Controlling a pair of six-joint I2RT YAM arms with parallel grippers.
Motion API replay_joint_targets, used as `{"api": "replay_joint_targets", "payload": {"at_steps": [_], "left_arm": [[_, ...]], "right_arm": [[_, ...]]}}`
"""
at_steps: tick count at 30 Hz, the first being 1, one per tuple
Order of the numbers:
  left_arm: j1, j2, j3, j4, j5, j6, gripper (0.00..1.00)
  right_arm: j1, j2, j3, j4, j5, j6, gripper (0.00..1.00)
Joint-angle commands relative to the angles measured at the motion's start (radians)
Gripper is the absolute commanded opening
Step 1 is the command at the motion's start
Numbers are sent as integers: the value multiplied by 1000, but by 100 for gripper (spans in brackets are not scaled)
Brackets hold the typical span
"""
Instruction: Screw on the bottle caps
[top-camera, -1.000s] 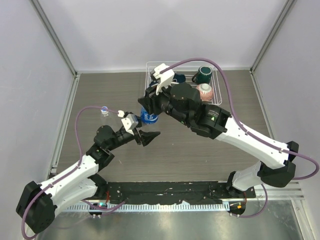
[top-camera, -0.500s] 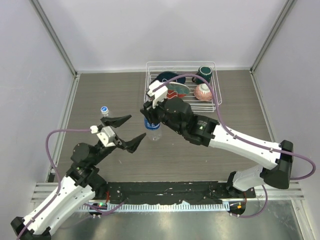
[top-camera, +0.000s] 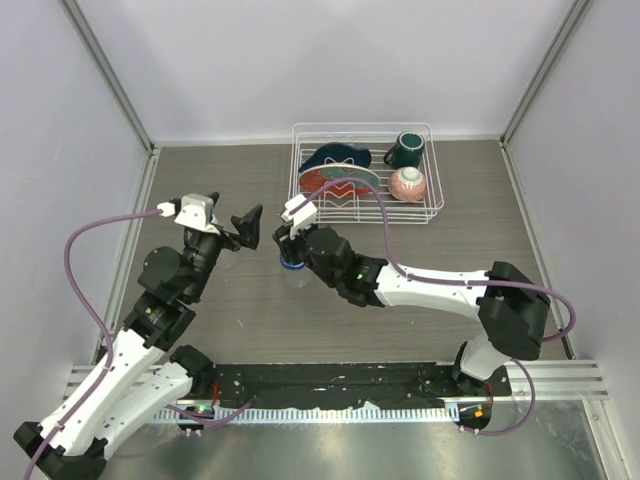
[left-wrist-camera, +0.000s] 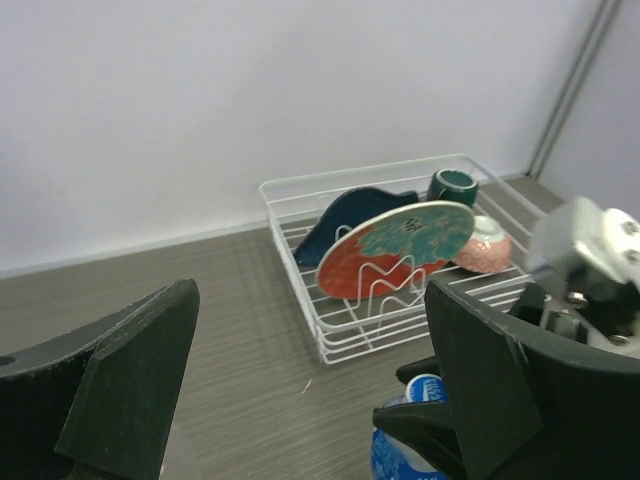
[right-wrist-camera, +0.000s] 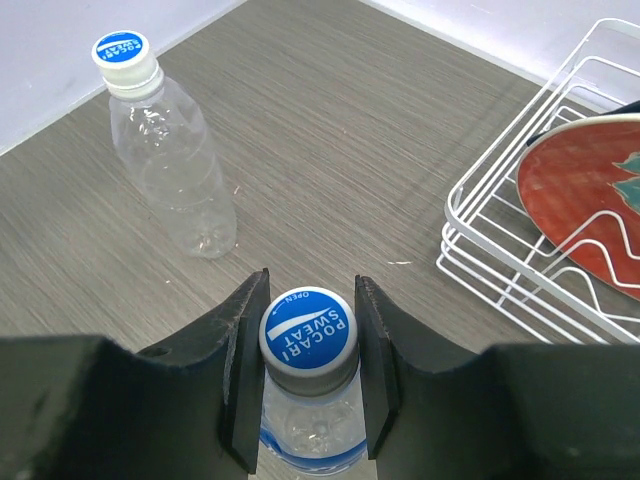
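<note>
The blue-topped cap (right-wrist-camera: 308, 328) sits on the bottle's neck, so my right gripper should next lower it slightly, then open to release it.
A clear bottle with a blue label (right-wrist-camera: 305, 430) hangs from my right gripper just above the table, and its blue-topped cap (right-wrist-camera: 308, 328) sits on the neck. My right gripper (right-wrist-camera: 308, 365) is shut on that cap, one finger pressed to each side. From above, the same gripper (top-camera: 291, 250) covers the labelled bottle (top-camera: 297, 272). The plain bottle (right-wrist-camera: 172, 165) stands to the left with its own blue cap (right-wrist-camera: 125, 52) on. My left gripper (top-camera: 238, 230) hangs open over that spot and hides the plain bottle from above. In the left wrist view its fingers (left-wrist-camera: 130, 385) stand wide apart with nothing between them.
A white wire dish rack (top-camera: 432, 205) at the back holds a red and teal plate (top-camera: 335, 180), a dark green mug (top-camera: 406, 150) and a pink bowl (top-camera: 407, 182). Grey walls close in the table on both sides.
My left gripper let go near the labelled bottle, opened wide, drew back, then swung up-left over the plain bottle. The right gripper sank lower and stayed on the cap.
</note>
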Motion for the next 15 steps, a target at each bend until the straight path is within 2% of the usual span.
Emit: {"api": "replay_joint_targets", "payload": {"at_steps": [1,15], "left_arm": [[55,20,61,-63,-60,-54,100],[120,109,191,-140,-111,-90,100]], "right_arm": [[4,10,-31,231,65,33,1],[14,74,-97,233,108,76,5]]}}
